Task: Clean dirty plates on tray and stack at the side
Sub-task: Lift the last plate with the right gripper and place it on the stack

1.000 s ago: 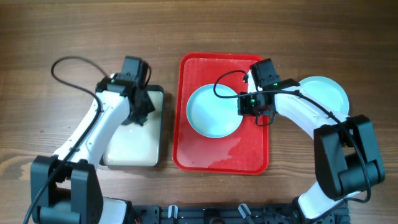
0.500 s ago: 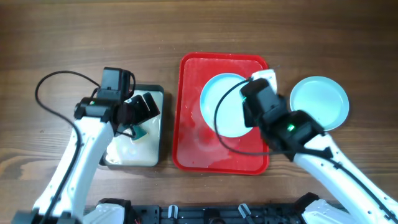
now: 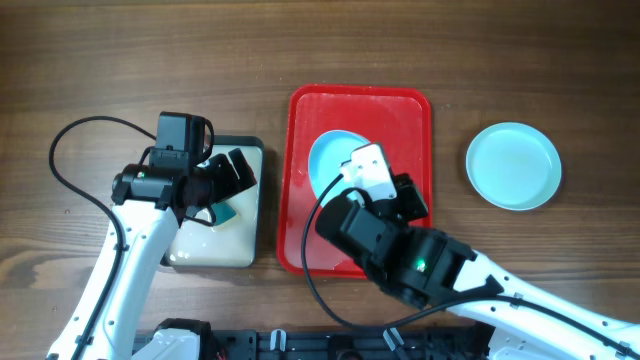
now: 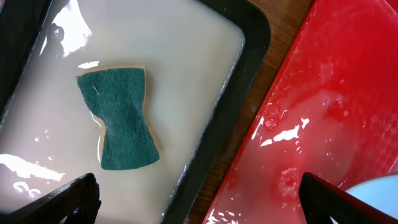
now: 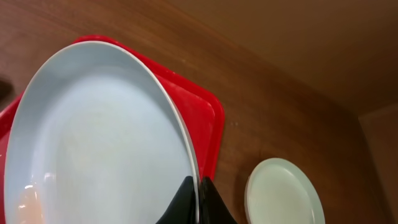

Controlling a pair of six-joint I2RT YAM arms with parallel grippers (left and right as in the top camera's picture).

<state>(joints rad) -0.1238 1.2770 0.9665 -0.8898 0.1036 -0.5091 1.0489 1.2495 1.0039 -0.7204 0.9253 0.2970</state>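
My right gripper moves across and down next and releases its plate on the second plate point(image 3: 513, 166) point(image 5: 284, 194), since that lies below and to the right in the overhead view.
My right gripper point(image 5: 198, 188) is shut on the rim of a pale blue plate point(image 5: 93, 137), holding it tilted above the red tray point(image 5: 200, 106). From overhead that plate point(image 3: 335, 160) shows over the tray point(image 3: 305, 120), partly hidden by the raised right arm. A second pale blue plate point(image 3: 513, 165) lies flat on the wood to the tray's right. My left gripper point(image 4: 199, 182) hangs open over the cream tray, nothing between its fingers point(image 4: 74, 200).
A green sponge point(image 4: 121, 118) lies in milky liquid in the black-rimmed cream tray point(image 3: 200, 245), left of the red tray. The red tray floor point(image 4: 323, 124) is wet and foamy. Bare wooden table point(image 3: 120, 60) surrounds everything.
My left gripper opened and rose, leaving the sponge lying in the cream tray. My right arm lifted the pale blue plate off the tray floor and swung up toward the camera.
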